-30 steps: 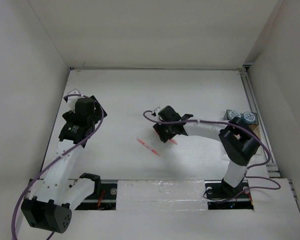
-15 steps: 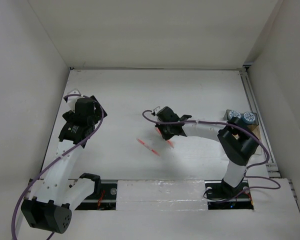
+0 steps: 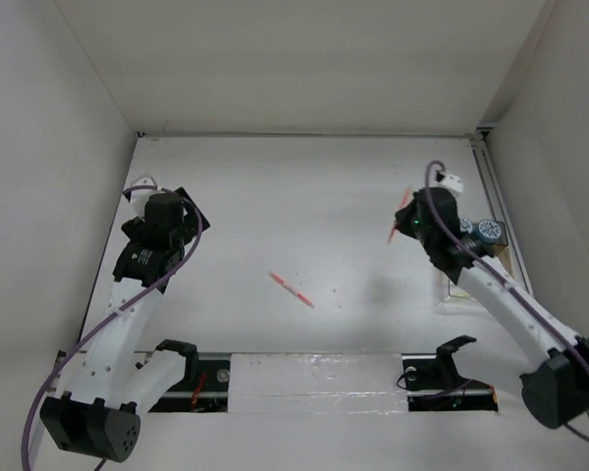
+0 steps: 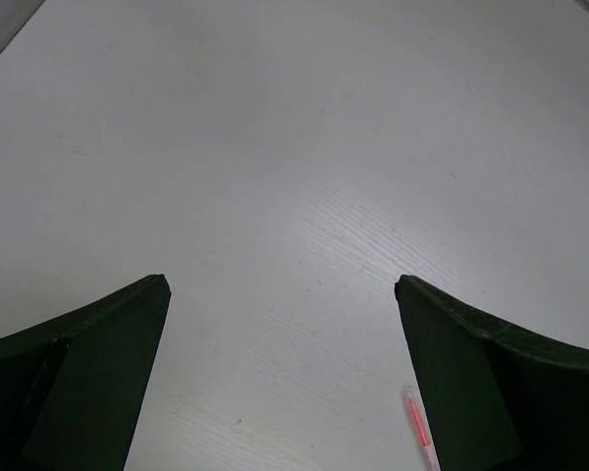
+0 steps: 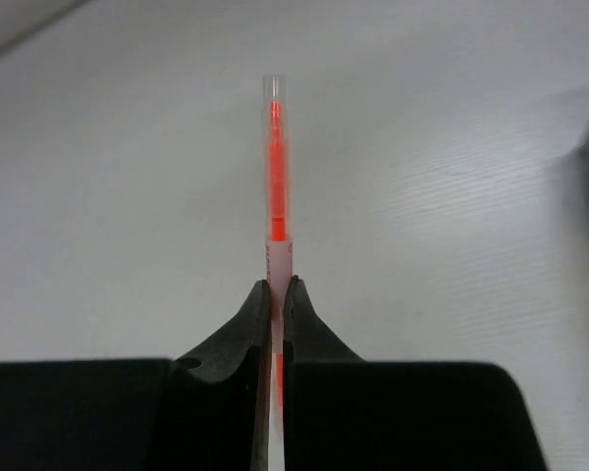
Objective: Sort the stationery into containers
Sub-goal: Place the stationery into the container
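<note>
My right gripper will swing back and to the right in the top view, over the tray's near end (image 3: 455, 298), to release the pen, which it still holds outside the tray.
My right gripper (image 3: 410, 222) is shut on a thin red pen (image 3: 401, 212), held above the table just left of the container. In the right wrist view the pen (image 5: 275, 167) sticks straight out from between the closed fingertips of the gripper (image 5: 277, 289). A second red pen (image 3: 292, 288) lies on the table near the middle; its tip (image 4: 418, 424) shows beside my left gripper's right finger. The left gripper (image 3: 163, 222) hovers open (image 4: 280, 285) at the far left with nothing in it. Two blue-and-white rolls (image 3: 461, 225) (image 3: 488, 232) sit in the clear tray (image 3: 448, 298) at the right edge.
White walls close the table in at the back and on both sides. A metal rail (image 3: 493, 186) runs along the right edge behind the tray. The arm bases and purple cables (image 3: 49, 392) line the near edge.
The right gripper shut on a red pen near the table's middle, lifted it and swung it right toward the tray. The left arm and the other pen have not moved.
</note>
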Robot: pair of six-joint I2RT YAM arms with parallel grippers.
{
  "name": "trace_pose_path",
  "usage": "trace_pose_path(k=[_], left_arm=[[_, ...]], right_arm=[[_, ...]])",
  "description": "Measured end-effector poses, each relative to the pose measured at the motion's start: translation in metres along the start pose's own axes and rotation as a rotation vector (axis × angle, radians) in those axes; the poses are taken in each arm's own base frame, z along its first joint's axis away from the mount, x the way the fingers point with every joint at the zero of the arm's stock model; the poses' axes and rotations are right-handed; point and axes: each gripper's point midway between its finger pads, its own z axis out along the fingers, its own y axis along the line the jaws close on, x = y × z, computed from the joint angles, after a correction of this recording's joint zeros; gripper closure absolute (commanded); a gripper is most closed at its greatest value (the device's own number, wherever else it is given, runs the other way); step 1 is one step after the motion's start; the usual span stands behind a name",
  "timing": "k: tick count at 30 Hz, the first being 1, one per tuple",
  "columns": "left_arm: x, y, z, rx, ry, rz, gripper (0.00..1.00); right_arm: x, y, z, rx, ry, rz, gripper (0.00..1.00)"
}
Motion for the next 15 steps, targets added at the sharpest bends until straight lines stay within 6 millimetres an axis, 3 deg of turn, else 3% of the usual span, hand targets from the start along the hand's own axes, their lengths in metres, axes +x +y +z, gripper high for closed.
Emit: trace_pose_path(k=[3, 7, 13, 15], left_arm=[[0.000, -0.001, -0.001, 0.005, -0.001, -0.002, 0.00], [-0.001, -0.001, -0.001, 0.007, -0.002, -0.003, 0.00], [-0.001, -0.001, -0.003, 0.015, -0.004, -0.005, 0.00], [-0.001, -0.002, -0.004, 0.018, -0.005, -0.007, 0.00]], right_arm=[[-0.022, -0.062, -0.020, 0.145, -0.113, 0.191, 1.00], [-0.015, -0.131, -0.056, 0.300, -0.209, 0.353, 1.00], [-0.024, -0.185, -0.113, 0.438, -0.403, 0.487, 1.00], [-0.024, -0.197, -0.120, 0.490, -0.429, 0.506, 1.00]])
